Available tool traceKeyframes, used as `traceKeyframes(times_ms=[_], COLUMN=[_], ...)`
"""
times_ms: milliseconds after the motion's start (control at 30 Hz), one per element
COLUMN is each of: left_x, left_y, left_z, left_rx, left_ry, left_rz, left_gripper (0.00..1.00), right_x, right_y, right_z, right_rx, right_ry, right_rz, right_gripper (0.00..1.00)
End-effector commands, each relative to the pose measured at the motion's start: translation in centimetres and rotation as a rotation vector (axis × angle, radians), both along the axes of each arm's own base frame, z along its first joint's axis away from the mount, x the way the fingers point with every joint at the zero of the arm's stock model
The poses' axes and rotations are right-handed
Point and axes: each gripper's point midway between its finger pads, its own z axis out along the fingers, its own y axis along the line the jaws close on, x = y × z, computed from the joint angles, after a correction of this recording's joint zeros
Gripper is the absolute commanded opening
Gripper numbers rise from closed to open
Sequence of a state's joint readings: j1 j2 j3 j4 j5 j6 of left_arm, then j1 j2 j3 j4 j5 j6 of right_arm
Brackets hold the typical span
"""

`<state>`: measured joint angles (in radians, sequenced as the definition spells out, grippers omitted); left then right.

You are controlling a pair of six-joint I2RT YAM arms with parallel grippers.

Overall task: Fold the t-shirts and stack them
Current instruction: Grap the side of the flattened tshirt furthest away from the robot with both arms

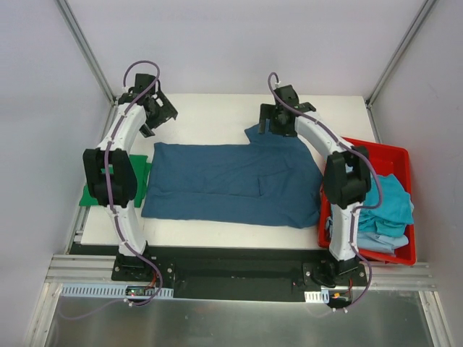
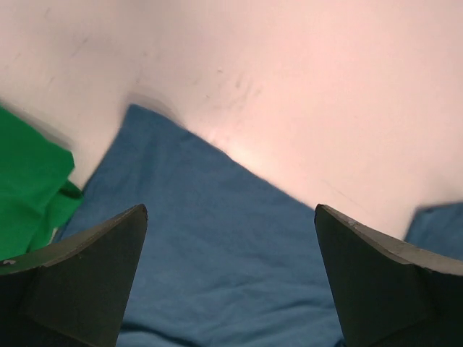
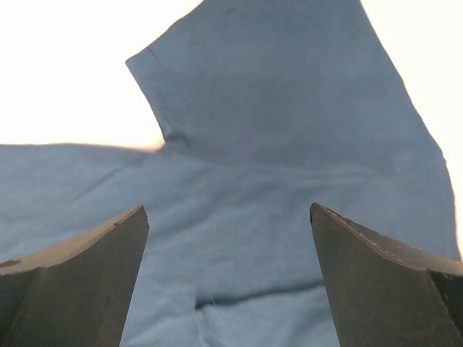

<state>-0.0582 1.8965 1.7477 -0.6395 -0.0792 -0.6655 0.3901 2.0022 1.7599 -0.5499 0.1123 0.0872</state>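
I should next lower my left gripper's open fingers onto the teal-blue shirt's far corner by the green t-shirt and close.
A dark teal-blue t-shirt lies spread flat across the white table, with one sleeve sticking out toward the far side. My left gripper hovers open above the shirt's far left corner, nothing between its fingers. My right gripper hangs open over the sleeve and the shirt body, holding nothing. A bright green t-shirt lies folded at the table's left edge, partly under the left arm, and shows in the left wrist view.
A red plastic bin stands at the right edge, holding crumpled teal and light blue t-shirts. The right arm's elbow rises between the bin and the spread shirt. Grey walls close in the table at the back and sides.
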Motion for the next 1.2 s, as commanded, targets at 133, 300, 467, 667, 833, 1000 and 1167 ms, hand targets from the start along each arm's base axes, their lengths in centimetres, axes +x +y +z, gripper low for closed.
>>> traceKeyframes(times_ms=[133,300,467,667,833,1000,1167], left_x=[2.1,2.9,3.3,3.5,4.1,5.3,5.5], left_y=[1.2,1.5,1.8,1.4,1.6,2.1,3.0], left_z=[-3.5,-4.8,-6.1,-7.2,-8.0,-9.2,-10.5], left_rx=[0.0,0.009,0.018,0.001,0.0,0.015,0.042], left_ry=[0.098,0.12,0.145,0.174,0.191,0.212,0.248], left_rz=[-0.032,-0.034,-0.025,-0.038,-0.001,0.04,0.117], left_gripper=[0.99,0.99,0.99,0.99,0.99,0.98,0.89], right_x=[3.8,1.0,-2.7,-4.9,-4.5,-0.4,3.7], right_y=[1.0,-1.6,-5.0,-6.2,-5.9,-5.4,-5.6], right_z=[-4.6,-8.6,-11.2,-10.0,-8.1,-4.3,-2.2], right_rx=[0.151,0.103,0.021,0.011,0.022,0.021,0.036], right_ry=[0.105,0.205,0.263,0.262,0.222,0.09,-0.014], right_rz=[0.031,-0.045,-0.165,-0.176,-0.122,-0.085,-0.108], right_gripper=[0.96,0.96,0.96,0.96,0.96,0.96,0.96])
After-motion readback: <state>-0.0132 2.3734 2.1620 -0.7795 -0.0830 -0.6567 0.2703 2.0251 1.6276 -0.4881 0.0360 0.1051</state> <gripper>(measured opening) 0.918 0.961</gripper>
